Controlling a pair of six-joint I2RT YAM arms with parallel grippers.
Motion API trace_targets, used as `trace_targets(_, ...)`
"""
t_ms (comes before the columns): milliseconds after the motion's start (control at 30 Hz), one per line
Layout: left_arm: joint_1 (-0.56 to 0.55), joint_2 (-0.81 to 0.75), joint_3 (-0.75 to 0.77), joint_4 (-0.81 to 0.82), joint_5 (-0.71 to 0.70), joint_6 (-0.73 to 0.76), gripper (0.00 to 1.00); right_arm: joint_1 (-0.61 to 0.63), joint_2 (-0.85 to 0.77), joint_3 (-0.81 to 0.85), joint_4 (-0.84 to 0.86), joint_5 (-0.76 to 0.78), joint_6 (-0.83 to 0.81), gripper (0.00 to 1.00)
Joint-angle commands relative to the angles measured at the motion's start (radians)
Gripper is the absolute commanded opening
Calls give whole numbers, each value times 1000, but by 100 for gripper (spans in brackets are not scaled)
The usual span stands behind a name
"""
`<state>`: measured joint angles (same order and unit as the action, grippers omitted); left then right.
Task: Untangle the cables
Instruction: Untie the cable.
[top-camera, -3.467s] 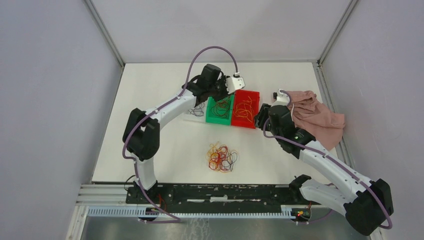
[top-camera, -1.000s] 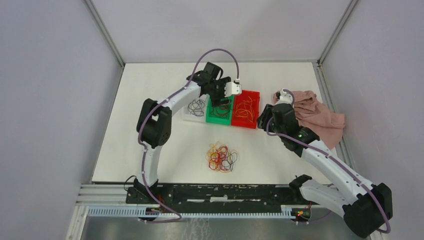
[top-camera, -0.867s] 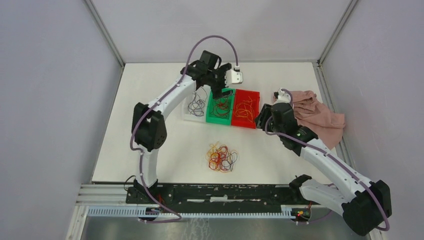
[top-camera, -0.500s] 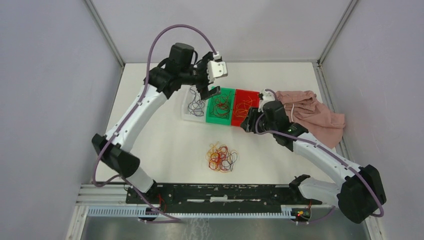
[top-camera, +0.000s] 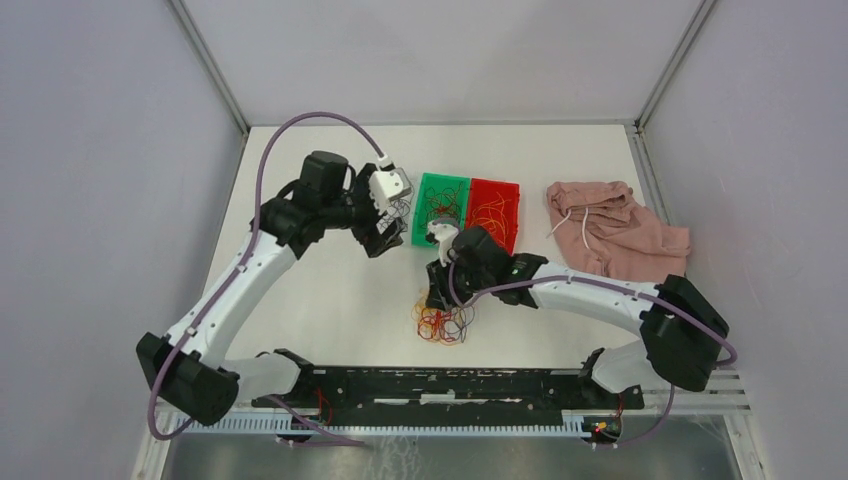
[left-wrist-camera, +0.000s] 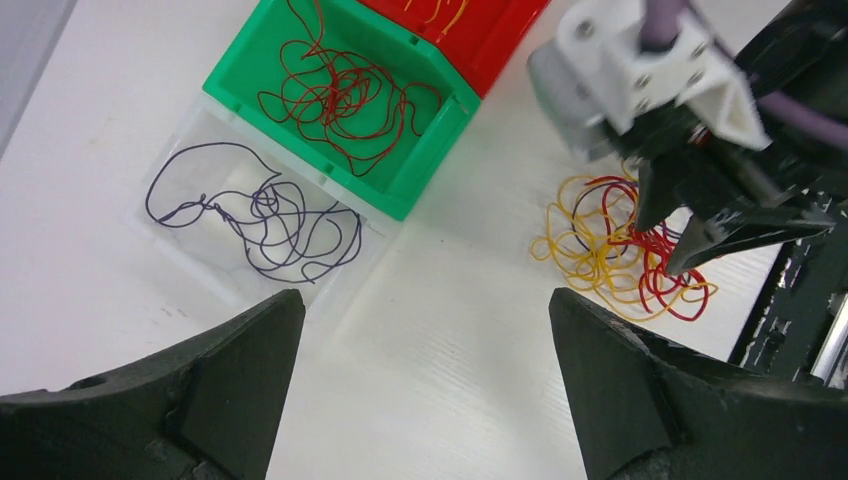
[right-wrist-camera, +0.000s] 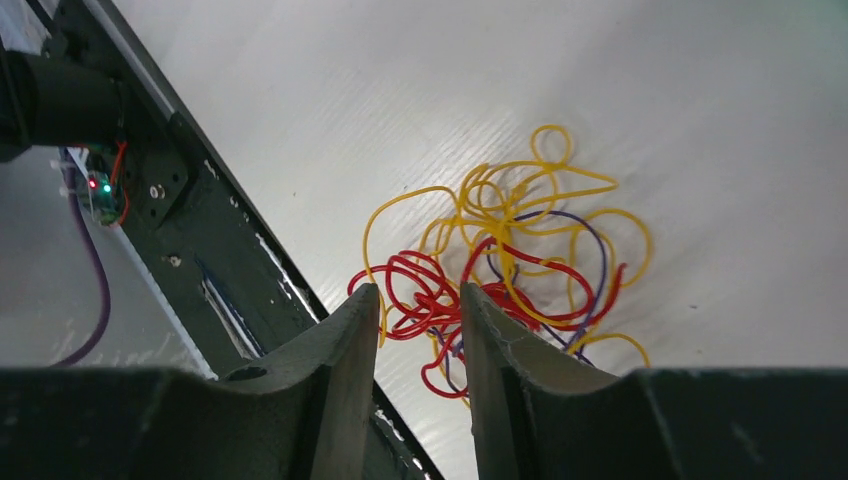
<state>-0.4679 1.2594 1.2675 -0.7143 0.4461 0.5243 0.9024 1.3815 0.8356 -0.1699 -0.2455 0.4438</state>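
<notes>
I will next move my left gripper down, back and right in the top view, onto the clump's red loops below it.
A clump of yellow, red and purple cables lies on the white table near the front rail. My right gripper hangs over the clump's left side, its jaws a narrow gap apart. In the right wrist view the right gripper points down at red loops of the clump, which show through the gap, ungripped. My left gripper stands wide open over bare table, in front of the bins, nothing between its fingers. It sees the clump and the right gripper.
Three bins stand in a row: a clear bin with a purple cable, a green bin with red cables, a red bin with yellow ones. A pink cloth lies at the right. The black front rail runs just below the clump.
The left arm has drawn back from above the green bin toward the left, its jaws now wide open. The right arm has swung from beside the red bin down to the clump.
</notes>
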Motion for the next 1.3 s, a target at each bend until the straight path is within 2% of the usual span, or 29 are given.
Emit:
trace_targets(0,-3,-128,-74,60,27,-37,100,59,73,74,12,-16,-61,41)
trace_targets(133,0,-257,-230,133,50,-15,99,76,96,79,9,32,-71,37)
trace_targets(300,-4,-399,-414,189,180,123,98,76,89,84,16,73,-62,13)
trace_targets(400,-13,-436,-494,255,174,173,95,76,62,89,18,74,-53,1)
trace_targets(433,-17,-438,-511,266,176,186,94,76,50,89,20,71,-49,0)
trace_targets(700,-143,-404,-623,384,175,194,85,77,-32,99,16,68,-26,1)
trace_targets(767,-187,-376,-641,425,151,153,82,74,-42,89,-3,125,-32,11)
trace_targets(867,-215,-292,-627,444,159,113,79,63,-72,34,1,179,-12,21)
trace_targets(933,-218,-228,-594,443,153,86,73,51,-105,-3,4,210,4,26)
trace_targets(1033,-219,-161,-553,425,160,68,62,37,-170,-68,19,279,27,27)
trace_targets(1267,-223,-39,-524,378,200,70,63,-6,-306,-158,22,389,67,25)
